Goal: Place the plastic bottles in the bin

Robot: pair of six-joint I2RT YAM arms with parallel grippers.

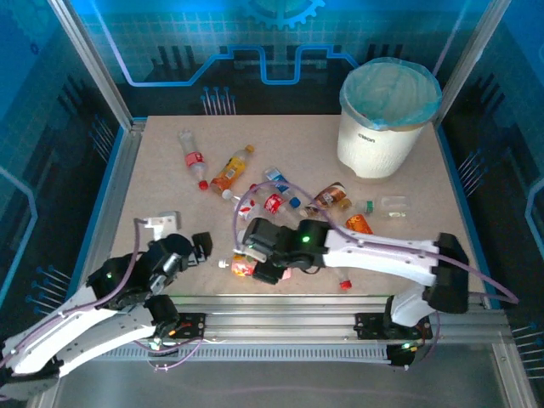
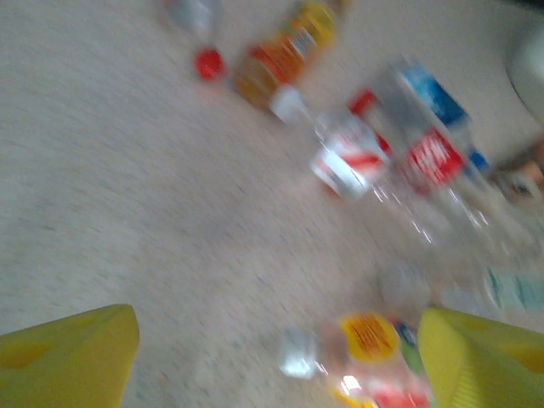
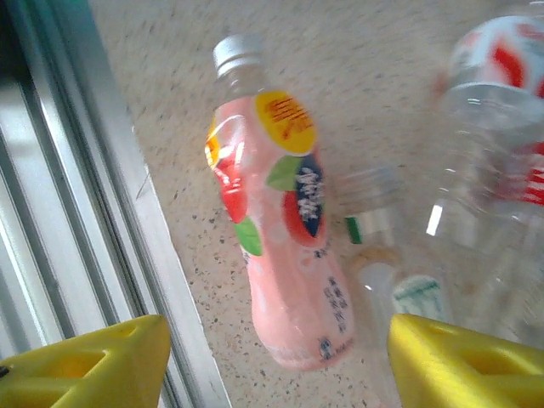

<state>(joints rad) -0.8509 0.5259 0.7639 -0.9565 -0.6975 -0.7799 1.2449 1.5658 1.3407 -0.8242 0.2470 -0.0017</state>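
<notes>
The table is bare around the pink bottle's silver cap [image 1: 223, 263]. My right gripper should next move past the bottle's label toward the cap end, go down and close around the cap.
Several plastic bottles lie scattered over the table's middle: a clear one with a red label [image 1: 192, 157], an orange one [image 1: 232, 170], a brown one [image 1: 330, 197]. The bin [image 1: 387, 119] stands at the far right, white with a pale blue liner. A pink bottle [image 3: 285, 246] with a silver cap lies near the front rail. My right gripper [image 3: 276, 365] is open, its yellow fingers either side of that bottle's base without touching it. My left gripper [image 2: 276, 365] hovers open over bare table, and the blurred pink bottle [image 2: 374, 357] lies beside its right finger.
An aluminium rail [image 3: 102, 212] runs close along the pink bottle's left side at the table's near edge. Clear bottles [image 3: 493, 170] crowd its other side. A bottle with a red cap [image 1: 345, 284] lies at the front, partly hidden under my right arm.
</notes>
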